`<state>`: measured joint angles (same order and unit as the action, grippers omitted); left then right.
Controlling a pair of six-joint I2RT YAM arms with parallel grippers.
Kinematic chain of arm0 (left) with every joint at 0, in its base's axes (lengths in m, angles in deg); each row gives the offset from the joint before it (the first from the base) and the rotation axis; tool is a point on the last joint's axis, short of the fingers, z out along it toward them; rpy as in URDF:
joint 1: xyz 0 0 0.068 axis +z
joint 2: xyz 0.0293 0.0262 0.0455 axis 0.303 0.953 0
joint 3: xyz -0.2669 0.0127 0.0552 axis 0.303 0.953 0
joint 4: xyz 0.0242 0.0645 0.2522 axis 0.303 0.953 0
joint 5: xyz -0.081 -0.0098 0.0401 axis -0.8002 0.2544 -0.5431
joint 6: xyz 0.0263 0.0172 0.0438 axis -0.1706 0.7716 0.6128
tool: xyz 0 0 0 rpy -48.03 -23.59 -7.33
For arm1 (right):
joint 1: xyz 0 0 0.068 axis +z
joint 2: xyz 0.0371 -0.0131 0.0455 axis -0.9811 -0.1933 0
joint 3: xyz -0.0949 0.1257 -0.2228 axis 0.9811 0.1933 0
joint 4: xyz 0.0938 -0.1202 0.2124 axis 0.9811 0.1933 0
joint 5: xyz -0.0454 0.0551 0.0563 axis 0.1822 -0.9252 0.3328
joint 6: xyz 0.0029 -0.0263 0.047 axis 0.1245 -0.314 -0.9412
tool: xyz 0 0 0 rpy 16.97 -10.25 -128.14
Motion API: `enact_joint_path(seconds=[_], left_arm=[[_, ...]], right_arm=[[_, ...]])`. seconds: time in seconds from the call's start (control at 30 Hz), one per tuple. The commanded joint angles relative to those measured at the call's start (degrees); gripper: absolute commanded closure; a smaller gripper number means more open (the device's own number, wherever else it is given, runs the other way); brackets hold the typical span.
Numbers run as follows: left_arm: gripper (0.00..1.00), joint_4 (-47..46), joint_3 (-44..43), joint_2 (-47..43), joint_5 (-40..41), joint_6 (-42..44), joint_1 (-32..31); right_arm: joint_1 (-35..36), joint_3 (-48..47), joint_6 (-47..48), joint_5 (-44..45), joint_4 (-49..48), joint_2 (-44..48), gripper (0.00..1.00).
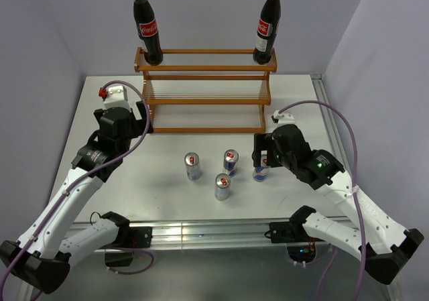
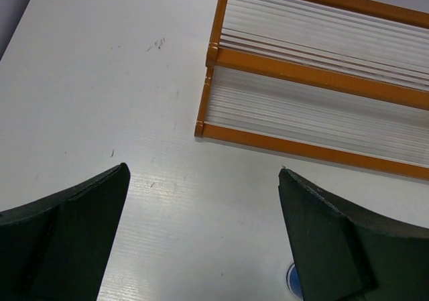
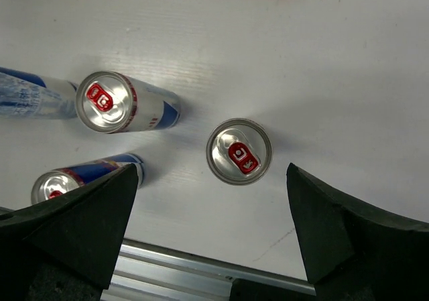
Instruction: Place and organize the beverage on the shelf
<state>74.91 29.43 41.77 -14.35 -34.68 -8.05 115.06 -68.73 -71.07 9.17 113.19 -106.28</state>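
I will bring my right gripper down and turn it slightly, and only then will I close it around the can's top [image 1: 264,161] [image 3: 239,152].
The reddish-brown shelf [image 1: 204,90] stands at the back of the table. Two cola bottles [image 1: 147,29] [image 1: 266,26] stand at the left and right ends of its top tier. Several blue-and-silver cans stand upright in front: [image 1: 192,166], [image 1: 230,161], [image 1: 222,186]. Another can [image 1: 261,172] is partly hidden under my right gripper [image 1: 263,155]. In the right wrist view that can [image 3: 238,151] shows its top between the open fingers of the right gripper [image 3: 213,168], untouched. My left gripper [image 1: 144,116] hangs open and empty [image 2: 203,170] by the shelf's left front corner [image 2: 201,128].
A metal rail [image 1: 201,230] runs along the table's near edge and shows in the right wrist view [image 3: 201,267]. Two cans [image 3: 107,102] [image 3: 57,184] stand just left of my right gripper. Grey walls close in the table at the back and both sides.
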Motion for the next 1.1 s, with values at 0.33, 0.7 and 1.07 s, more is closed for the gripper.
enact_joint_path(seconds=[0.33, 0.7, 1.07], left_arm=[[0.01, -0.5, -0.7, 0.9, -0.9, 0.8, 0.2], [0.01, -0.3, -0.9, 1.9, -2.4, 1.4, 0.2], [0.0, 2.8, -4.6, 3.1, -5.5, 1.2, 0.2]], right_arm=[[0.6, 2.6, -7.9, 6.5, 1.2, -8.3, 0.09], [0.5, 3.3, -10.0, 9.0, 1.8, -14.5, 0.29], [0.4, 0.8, -8.4, 8.1, 3.1, -14.8, 0.85]])
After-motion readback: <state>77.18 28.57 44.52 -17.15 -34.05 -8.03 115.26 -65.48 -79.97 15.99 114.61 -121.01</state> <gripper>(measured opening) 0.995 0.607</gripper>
